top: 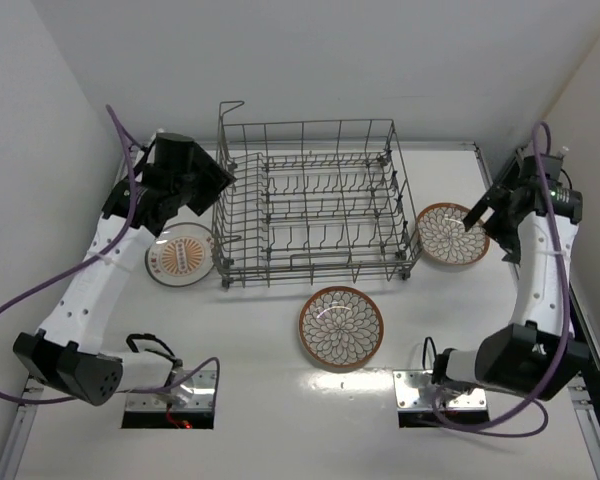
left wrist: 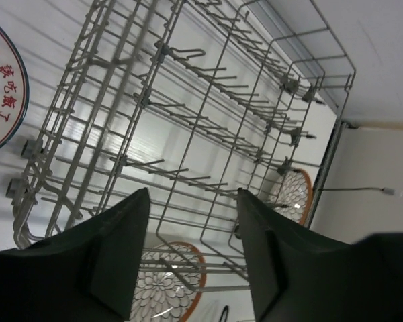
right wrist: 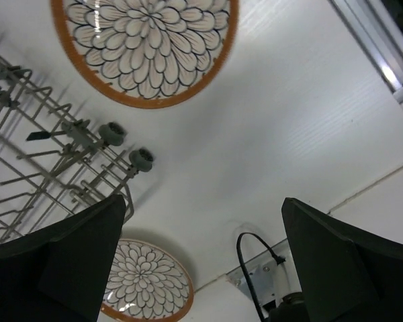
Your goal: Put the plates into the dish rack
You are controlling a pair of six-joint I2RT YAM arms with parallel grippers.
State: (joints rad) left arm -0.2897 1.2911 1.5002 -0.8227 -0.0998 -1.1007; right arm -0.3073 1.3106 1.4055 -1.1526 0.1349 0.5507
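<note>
The petal plate is below the robot's right gripper, so the right gripper will next lower its open fingers onto the petal plate's near rim by the bar (top: 478,257), clear of the rack (top: 315,200).
The grey wire dish rack (top: 315,200) stands at the table's middle back and holds no plates. A white plate with an orange centre (top: 180,254) lies flat left of it. One brown-rimmed petal plate (top: 452,234) lies right of the rack, another (top: 341,327) in front of it. My left gripper (top: 218,180) is open and empty, raised at the rack's left end above the white plate. My right gripper (top: 474,217) is open and empty over the right plate's edge. The left wrist view shows the rack (left wrist: 188,127) and both petal plates (left wrist: 162,290) (left wrist: 292,194). The right wrist view shows both petal plates (right wrist: 144,47) (right wrist: 144,280).
White walls close in the table on the left, back and right. A metal rail (top: 580,330) runs along the right edge. The two arm bases with their mounting plates (top: 170,392) (top: 430,388) sit at the near edge, with purple cables looping out from both arms.
</note>
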